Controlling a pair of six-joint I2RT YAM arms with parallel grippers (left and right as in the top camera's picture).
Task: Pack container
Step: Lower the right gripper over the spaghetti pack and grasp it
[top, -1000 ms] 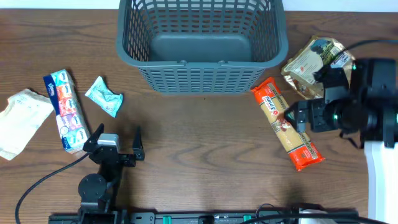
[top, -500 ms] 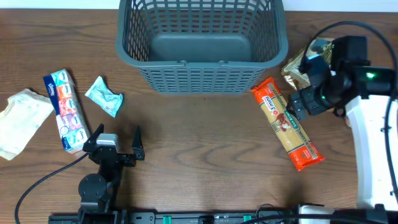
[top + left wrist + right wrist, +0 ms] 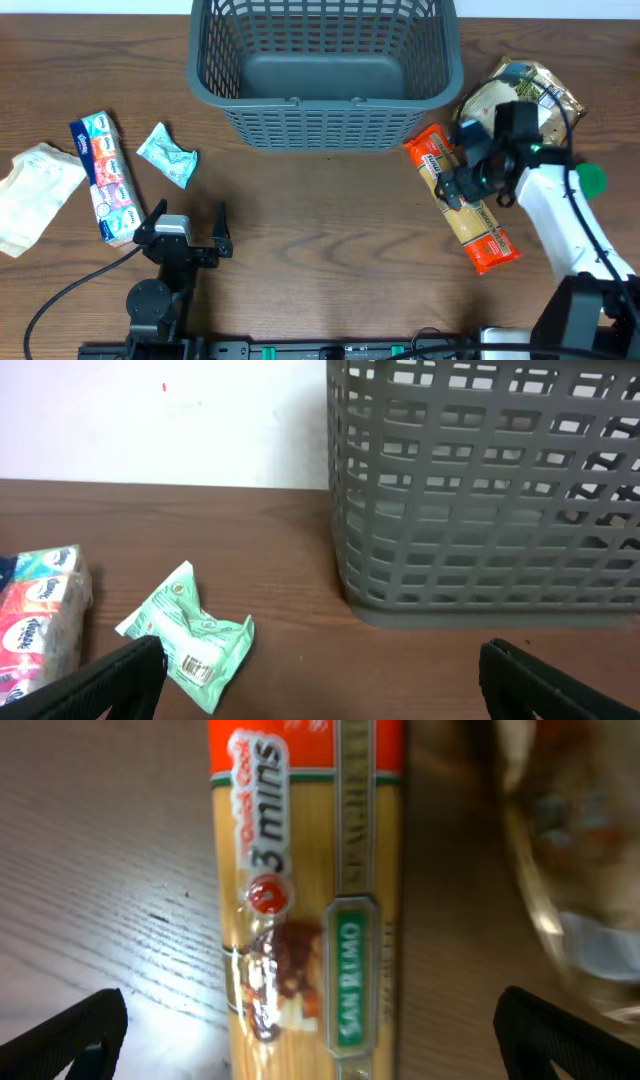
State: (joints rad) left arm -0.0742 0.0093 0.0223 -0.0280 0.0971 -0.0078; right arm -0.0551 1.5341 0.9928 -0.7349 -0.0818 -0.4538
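Note:
The spaghetti pack lies lengthwise between the right gripper's fingers, so the gripper will next go down onto its middle (image 3: 462, 200) (image 3: 312, 974) and then close on both long edges.
The grey-blue lattice container (image 3: 325, 125) stands at the back middle of the table, and its slotted side takes up the upper right of the left wrist view (image 3: 480, 500). An orange and yellow spaghetti pack (image 3: 478, 235) lies right of it. My right gripper (image 3: 458, 180) is open directly above the pack, which lies between the fingertips in the right wrist view (image 3: 310, 900). My left gripper (image 3: 190, 228) is open and empty at the front left; a green packet (image 3: 190, 640) lies just ahead of its left finger.
A gold-beige pouch (image 3: 525, 85) lies right of the container behind my right arm. At the left are a green packet (image 3: 168, 155), a tissue multipack (image 3: 103, 178) and a white bag (image 3: 35, 195).
My right arm has swung left and down from the pouch area, and its gripper now hangs over the upper part of the spaghetti pack. The left arm has not moved.

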